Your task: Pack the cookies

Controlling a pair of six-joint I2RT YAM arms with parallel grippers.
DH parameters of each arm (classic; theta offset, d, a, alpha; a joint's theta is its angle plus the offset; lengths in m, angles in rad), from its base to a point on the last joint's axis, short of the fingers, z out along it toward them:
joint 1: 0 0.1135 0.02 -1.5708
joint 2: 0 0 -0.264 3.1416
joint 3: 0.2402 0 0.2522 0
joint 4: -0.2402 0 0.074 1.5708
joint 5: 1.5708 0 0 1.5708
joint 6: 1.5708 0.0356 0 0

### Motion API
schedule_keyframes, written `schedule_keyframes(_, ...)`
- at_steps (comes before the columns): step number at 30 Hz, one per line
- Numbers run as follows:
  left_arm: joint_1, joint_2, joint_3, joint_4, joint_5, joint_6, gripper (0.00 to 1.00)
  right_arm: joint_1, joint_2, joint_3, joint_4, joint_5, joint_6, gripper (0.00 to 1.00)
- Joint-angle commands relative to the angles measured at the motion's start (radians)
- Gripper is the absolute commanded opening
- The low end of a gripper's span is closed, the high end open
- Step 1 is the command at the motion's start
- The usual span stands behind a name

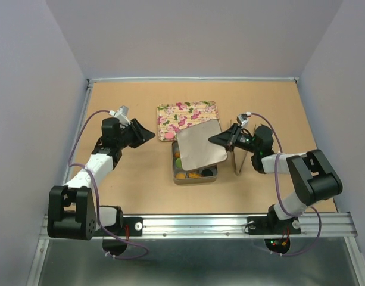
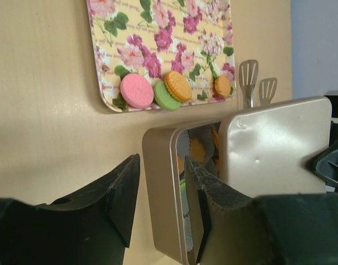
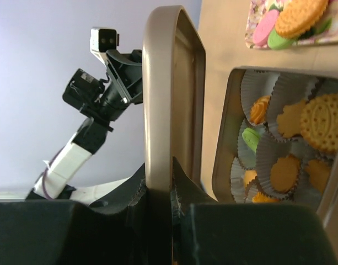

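The tin's near end lies uncovered below, so my right gripper will move the lid down and back over the tin's open top (image 1: 194,174) (image 3: 284,146) and release the lid's rim.
An open metal tin (image 1: 175,171) sits mid-table with orange and green cookies (image 3: 322,122) in white paper cups. My right gripper (image 3: 157,182) is shut on the edge of the tin's lid (image 1: 197,146) and holds it tilted over the tin. A few more cookies, pink (image 2: 137,90), green and orange (image 2: 178,85), lie on the floral tray (image 1: 187,118) behind the tin. My left gripper (image 1: 142,133) is open and empty, a little left of the tin. In the left wrist view the tin's wall (image 2: 160,187) shows between its fingers.
Metal tongs with slotted ends lie on the table right of the tin, near my right gripper; they also show in the top view (image 1: 240,162). Grey walls close the table at the back and both sides.
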Motion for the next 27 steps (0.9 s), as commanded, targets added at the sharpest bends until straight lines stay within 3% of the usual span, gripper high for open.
schedule_keyframes(1,-0.046,0.029,-0.019,0.099,-0.031,-0.009,0.48,0.015,0.041,-0.076,0.350,0.054,0.169,0.00)
schedule_keyframes(13,-0.147,0.123,-0.047,0.159,-0.071,-0.025,0.42,0.024,0.050,-0.178,0.384,0.097,0.125,0.01)
schedule_keyframes(20,-0.201,0.172,-0.065,0.192,-0.094,-0.045,0.31,0.033,0.173,-0.139,0.416,0.106,0.083,0.00)
schedule_keyframes(27,-0.217,0.190,-0.072,0.203,-0.102,-0.048,0.29,0.044,0.230,-0.127,0.468,0.103,0.088,0.00)
